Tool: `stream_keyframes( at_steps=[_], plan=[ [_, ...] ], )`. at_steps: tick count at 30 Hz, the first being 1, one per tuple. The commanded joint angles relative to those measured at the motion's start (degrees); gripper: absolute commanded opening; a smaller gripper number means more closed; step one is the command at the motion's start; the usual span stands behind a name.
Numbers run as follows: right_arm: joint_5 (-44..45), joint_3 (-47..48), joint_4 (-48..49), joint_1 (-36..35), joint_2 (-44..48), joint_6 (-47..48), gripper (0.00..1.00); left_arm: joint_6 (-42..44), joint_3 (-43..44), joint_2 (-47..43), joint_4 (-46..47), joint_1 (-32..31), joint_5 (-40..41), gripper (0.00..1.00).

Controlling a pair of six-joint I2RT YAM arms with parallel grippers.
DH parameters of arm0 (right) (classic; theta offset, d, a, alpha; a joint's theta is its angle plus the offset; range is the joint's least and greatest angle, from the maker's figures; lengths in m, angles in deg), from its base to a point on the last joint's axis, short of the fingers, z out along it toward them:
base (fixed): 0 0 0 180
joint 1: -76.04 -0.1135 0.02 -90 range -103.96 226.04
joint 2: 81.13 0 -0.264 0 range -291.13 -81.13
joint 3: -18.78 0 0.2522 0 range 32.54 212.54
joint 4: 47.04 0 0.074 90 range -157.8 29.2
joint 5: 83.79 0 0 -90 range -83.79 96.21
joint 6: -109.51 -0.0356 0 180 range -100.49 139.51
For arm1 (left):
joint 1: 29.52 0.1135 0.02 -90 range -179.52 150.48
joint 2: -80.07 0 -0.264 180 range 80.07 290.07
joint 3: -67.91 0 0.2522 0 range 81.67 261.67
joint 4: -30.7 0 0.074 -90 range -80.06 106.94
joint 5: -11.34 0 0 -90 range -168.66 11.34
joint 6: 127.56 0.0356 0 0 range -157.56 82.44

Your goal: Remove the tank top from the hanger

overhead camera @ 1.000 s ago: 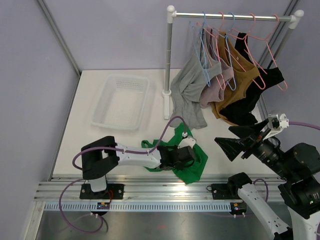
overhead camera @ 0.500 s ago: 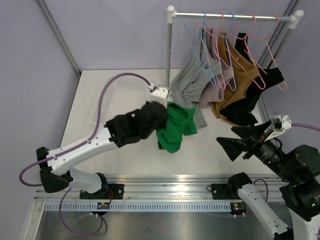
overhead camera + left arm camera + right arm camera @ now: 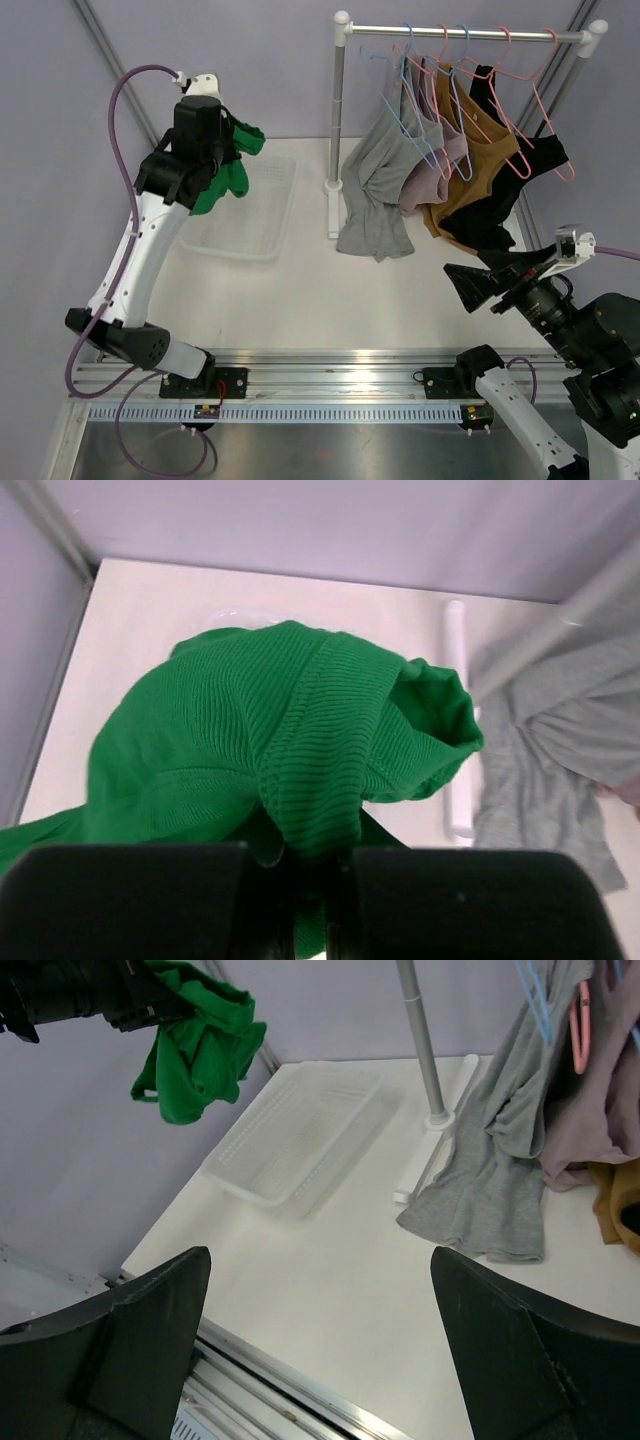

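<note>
My left gripper lowers toward the basket's middle (image 3: 246, 212) next and releases the cloth inside, since the green tank top hangs high above the empty white basket.
My left gripper (image 3: 222, 152) is shut on a green tank top (image 3: 232, 166) and holds it high above the white basket (image 3: 268, 235). The bunched green cloth fills the left wrist view (image 3: 270, 730) and hangs from the jaws (image 3: 318, 875). It also shows in the right wrist view (image 3: 197, 1045). My right gripper (image 3: 478, 272) is open and empty at the right, above the table. Its wide black fingers (image 3: 115, 1345) frame the right wrist view. Several tank tops, grey (image 3: 380, 175), mauve, ochre and black, hang on hangers on the rack (image 3: 460, 33).
The rack's white post (image 3: 336, 130) and foot stand just right of the basket. The grey tank top (image 3: 505, 1150) droops onto the table by the foot. A metal rail runs along the table's near edge (image 3: 320, 368).
My left arm has lifted the green tank top from the table's front middle, swung it up and left, and now holds it over the basket. The right arm has barely moved.
</note>
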Motion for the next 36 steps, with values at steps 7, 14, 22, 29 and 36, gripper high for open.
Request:
stream_keyframes(
  at_steps=[7,14,22,29,36],
  plan=[
    [11.31,2.77,0.55,-0.18,-3.23,-0.93,0.99,2.78,5.28,12.02,0.01,11.61,-14.41,0.0],
    [9.38,1.19,2.31,-0.1,-5.35,-1.1,0.99,3.31,3.27,13.52,1.33,12.23,-15.55,0.28],
    [12.53,7.41,1.87,-0.18,-15.34,-0.23,1.0,2.61,5.37,13.79,-4.11,12.5,-15.2,0.99],
    [25.52,21.73,-4.88,-0.1,-32.75,6.44,0.98,0.24,-0.91,-3.48,-9.75,10.48,-18.02,0.99],
    [27.31,32.19,0.02,3.4,-49.27,12.78,0.85,0.24,-26.15,-28.8,-2.65,8.72,-19.58,0.99]
  ],
)
